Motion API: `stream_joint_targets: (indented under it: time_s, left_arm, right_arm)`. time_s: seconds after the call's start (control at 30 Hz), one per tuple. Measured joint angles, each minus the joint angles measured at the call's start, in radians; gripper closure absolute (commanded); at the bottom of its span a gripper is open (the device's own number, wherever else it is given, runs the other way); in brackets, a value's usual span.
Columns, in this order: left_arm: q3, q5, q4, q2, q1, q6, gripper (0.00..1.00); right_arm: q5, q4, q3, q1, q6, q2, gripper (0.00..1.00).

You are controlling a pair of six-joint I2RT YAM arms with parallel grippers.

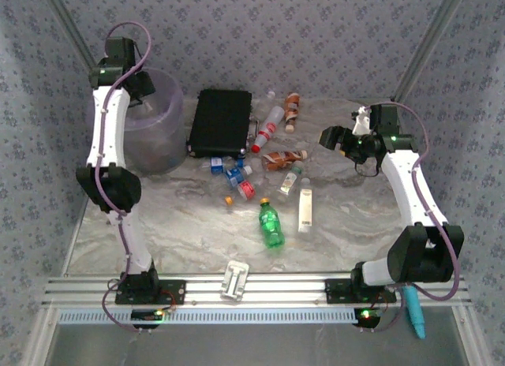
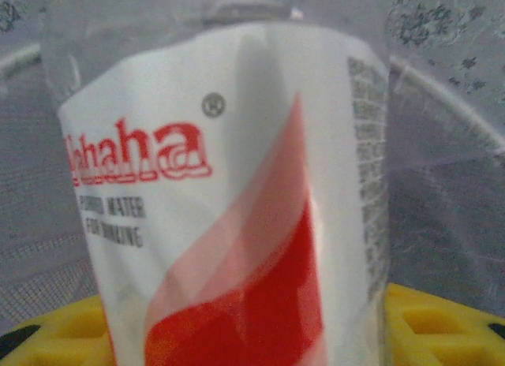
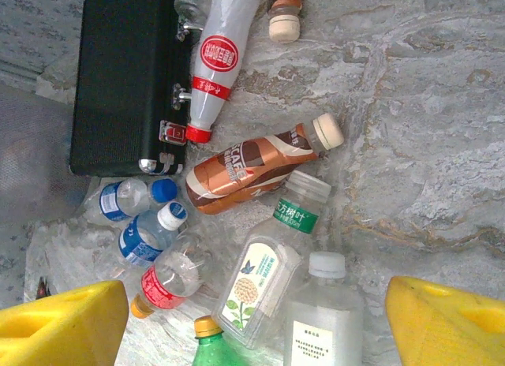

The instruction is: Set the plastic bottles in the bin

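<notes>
My left gripper will first move slightly toward the black case, to drop the clear bottle [image 2: 229, 208] inside the bin's rim.
My left gripper [image 1: 136, 84] hangs over the pale lilac bin [image 1: 162, 141] at the back left. It is shut on a clear bottle [image 2: 229, 208] with a white and red label, held between its yellow fingers [image 2: 442, 319]; the bin's rim [image 2: 454, 94] curves behind it. My right gripper [image 1: 331, 137] hovers open above the table, its fingers [image 3: 63, 323] wide apart with nothing between them. Below it lie several bottles: a brown one [image 3: 245, 165], a green-banded clear one [image 3: 268, 271], a white-capped one [image 3: 323, 319], a green one [image 3: 213, 346] and a blue-capped one.
A flat black case [image 1: 221, 121] lies next to the bin, with a red-labelled bottle [image 3: 217, 58] against its side. The green bottle [image 1: 271, 224] and a tall clear one [image 1: 305, 208] lie nearest the front. A small white clip [image 1: 235, 279] sits on the front rail.
</notes>
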State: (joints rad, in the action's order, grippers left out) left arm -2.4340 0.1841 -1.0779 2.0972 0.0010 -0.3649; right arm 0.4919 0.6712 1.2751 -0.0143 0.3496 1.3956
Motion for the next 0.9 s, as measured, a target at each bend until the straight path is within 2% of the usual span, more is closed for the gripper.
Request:
stream_joint_targets:
  time_s: [0.13,0.33,0.5,0.6,0.9]
  left_arm:
    - [0.040,-0.001,0.001,0.005,-0.010,-0.001,0.72]
    - [0.100,-0.007,0.016,0.006,-0.031,0.001,0.58]
    - [0.107,-0.013,0.029,0.006,-0.035,0.004,0.32]
    - [0.116,-0.027,0.029,0.006,-0.035,0.004,0.21]
    - [0.118,-0.042,0.026,0.006,-0.034,0.008,0.16]
  right_arm:
    - [-0.003,0.000,-0.001,0.000,0.000,0.000,0.14]
    - [-0.008,0.002,-0.001,0.000,-0.004,0.000,0.14]
    - [-0.015,0.003,-0.001,0.000,-0.008,0.000,0.14]
    - [-0.018,0.003,-0.001,0.000,-0.008,0.000,0.13]
    - [-0.023,0.006,-0.001,0.000,-0.010,0.000,0.12]
